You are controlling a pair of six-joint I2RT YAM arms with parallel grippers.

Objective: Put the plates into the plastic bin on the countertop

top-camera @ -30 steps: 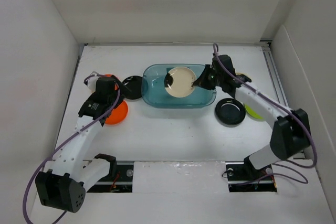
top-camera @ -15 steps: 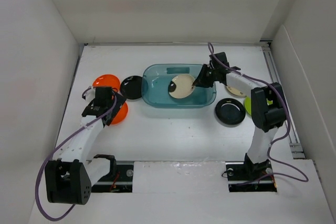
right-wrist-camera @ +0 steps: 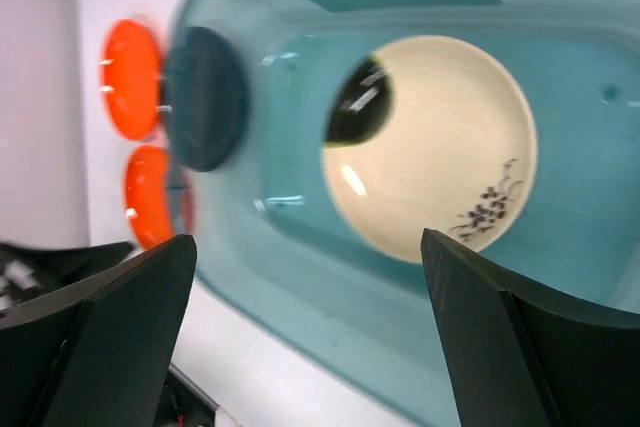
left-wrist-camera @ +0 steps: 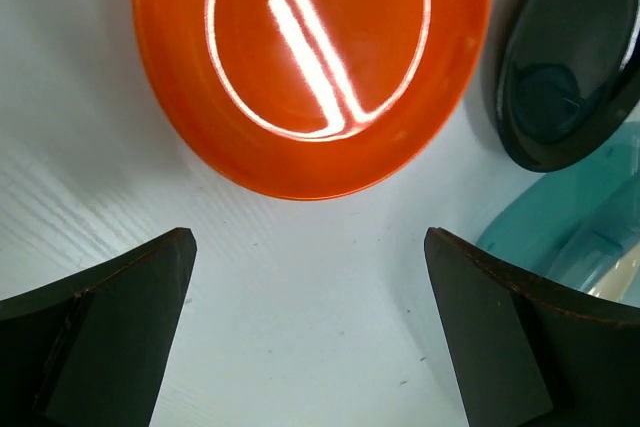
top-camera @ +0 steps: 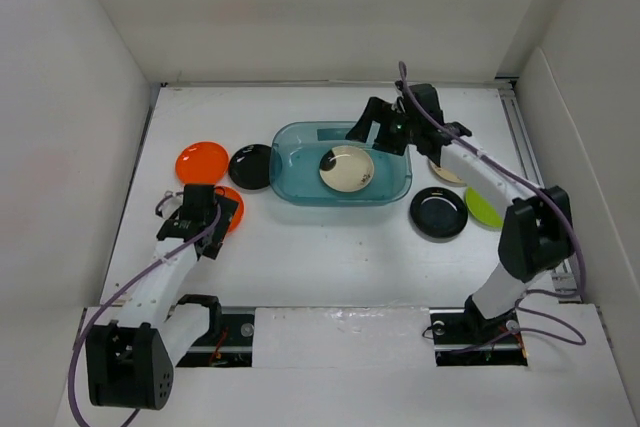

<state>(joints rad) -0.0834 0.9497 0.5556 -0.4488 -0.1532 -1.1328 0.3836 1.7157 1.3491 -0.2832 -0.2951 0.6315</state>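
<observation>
The near rim of the closer orange plate faces the gap between the left gripper's open fingers, so the left gripper should next lower onto that rim and close there.
A cream plate lies flat inside the teal plastic bin. My right gripper hangs open above the bin's back right part and holds nothing. Open and empty too, my left gripper sits low over the countertop, just short of an orange plate. A second orange plate and a black plate lie left of the bin.
Right of the bin lie a black plate, a lime green plate and a cream plate partly hidden by the right arm. White walls close in the countertop on three sides.
My right gripper has opened and let the cream plate drop flat into the bin, then risen a little. The left arm has drawn back toward the near edge.
</observation>
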